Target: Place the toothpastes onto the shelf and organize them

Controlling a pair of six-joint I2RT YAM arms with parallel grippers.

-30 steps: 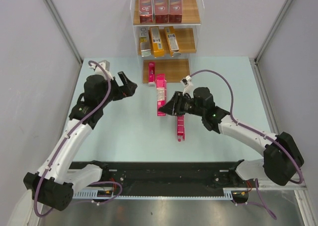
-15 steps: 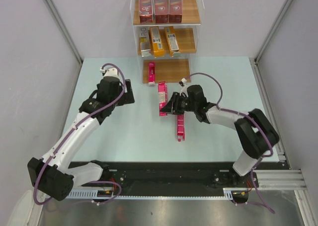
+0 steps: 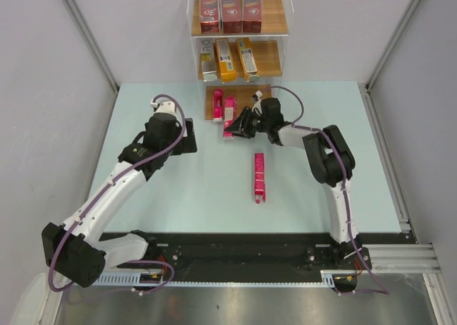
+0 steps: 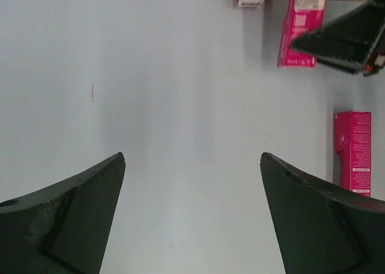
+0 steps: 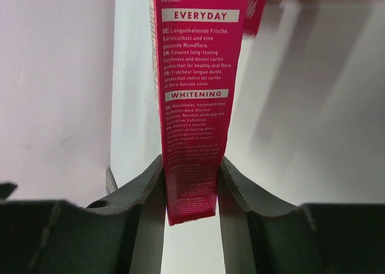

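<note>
The carton held in my right gripper has its near end hanging over the edge, so next I should push the carton outward onto free board point(image 3: 228, 93) beside the first carton, then release it.
The shelf point(image 3: 270, 53) stands at the table's far edge. Three dark red cartons point(image 3: 230, 8) are on its top tier and orange-yellow cartons point(image 3: 235, 58) on the middle tier. One pink carton point(image 3: 218, 105) lies on the lowest board. My right gripper point(image 3: 240, 123) is shut on a second pink carton point(image 3: 229, 113), gripping its near end point(image 5: 198, 75); the far end reaches over the lowest board, beside the first. A third pink carton point(image 3: 258, 176) lies on the table and shows in the left wrist view point(image 4: 355, 150). My left gripper point(image 3: 191, 136) is open and empty point(image 4: 192, 156).
Grey walls close in the table on the left, right and back. The right arm point(image 3: 325, 153) stretches diagonally toward the shelf's front. A black rail point(image 3: 235, 250) with the arm bases runs along the near edge.
My right gripper has carried the pink carton from mid-table up to the shelf's lowest board. The left arm has shifted slightly right and its gripper has turned.
</note>
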